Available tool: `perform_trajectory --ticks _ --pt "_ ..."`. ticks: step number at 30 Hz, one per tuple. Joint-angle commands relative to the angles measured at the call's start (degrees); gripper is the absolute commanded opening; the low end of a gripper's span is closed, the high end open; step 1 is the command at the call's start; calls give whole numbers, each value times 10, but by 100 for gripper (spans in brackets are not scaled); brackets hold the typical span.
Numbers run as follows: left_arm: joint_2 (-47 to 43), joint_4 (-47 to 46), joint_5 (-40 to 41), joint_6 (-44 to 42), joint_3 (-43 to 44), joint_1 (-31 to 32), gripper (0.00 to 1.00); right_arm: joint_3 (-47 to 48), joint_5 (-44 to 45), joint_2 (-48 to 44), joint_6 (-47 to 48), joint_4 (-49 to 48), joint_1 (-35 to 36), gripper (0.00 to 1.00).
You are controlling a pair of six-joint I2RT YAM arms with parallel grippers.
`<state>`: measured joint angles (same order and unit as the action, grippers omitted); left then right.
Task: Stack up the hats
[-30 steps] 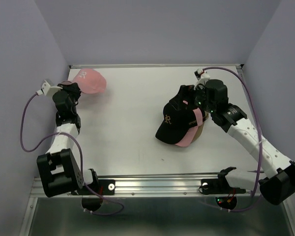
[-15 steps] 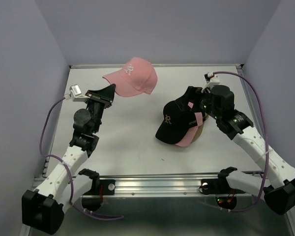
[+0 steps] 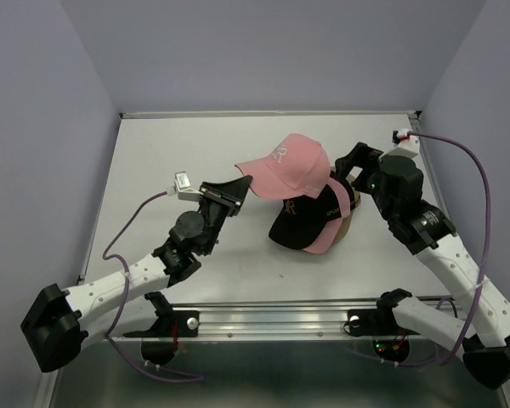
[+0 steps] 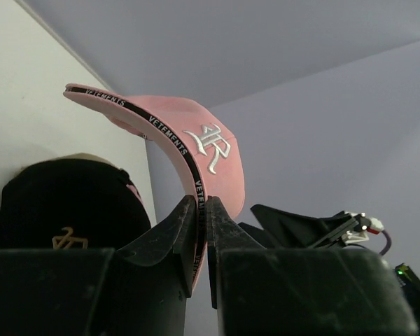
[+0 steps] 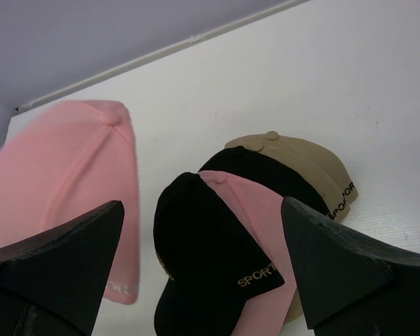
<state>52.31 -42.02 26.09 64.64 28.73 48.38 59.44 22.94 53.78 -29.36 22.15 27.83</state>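
The left gripper should lower the pink hat (image 3: 289,164) back and to the right in the top view to reach the edge of the black hat, as it hangs off-centre above the stack.
My left gripper (image 3: 241,182) is shut on the brim of a pink hat (image 3: 289,164) and holds it in the air just left of and above the stack. In the left wrist view the fingers (image 4: 185,217) clamp the brim's black-edged rim, with the pink hat (image 4: 203,150) above them. The stack (image 3: 310,223) lies right of the table's centre: a black hat (image 5: 203,245) on top, then pink (image 5: 269,210), black (image 5: 255,166) and tan (image 5: 304,155). My right gripper (image 3: 351,161) is open and empty, hovering over the stack's far right side, its jaws spread wide (image 5: 203,259).
The white table (image 3: 187,153) is walled by lavender panels at the back and sides. A metal rail (image 3: 272,319) runs along the near edge by the arm bases. The right gripper's fingers (image 4: 301,224) show just behind the held hat in the left wrist view.
My left arm has swung the pink hat from the far left corner rightward to the stack. My right gripper has drawn back from the stack, up and to the right.
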Motion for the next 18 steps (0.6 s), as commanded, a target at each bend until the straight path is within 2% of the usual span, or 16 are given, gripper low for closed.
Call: perform_trajectory --ticks 1,12,14,18 --pt "41 -97 91 17 7 50 0 2 44 -17 12 -1 -1 100" --pt "138 -147 117 28 -17 89 0 2 5 -7 37 -2 -1 100" --pt "162 -183 134 2 -21 108 0 -2 -3 -4 38 -1 -1 100" --pt "223 -234 100 30 -31 112 0 -4 -8 5 39 -2 -1 100"
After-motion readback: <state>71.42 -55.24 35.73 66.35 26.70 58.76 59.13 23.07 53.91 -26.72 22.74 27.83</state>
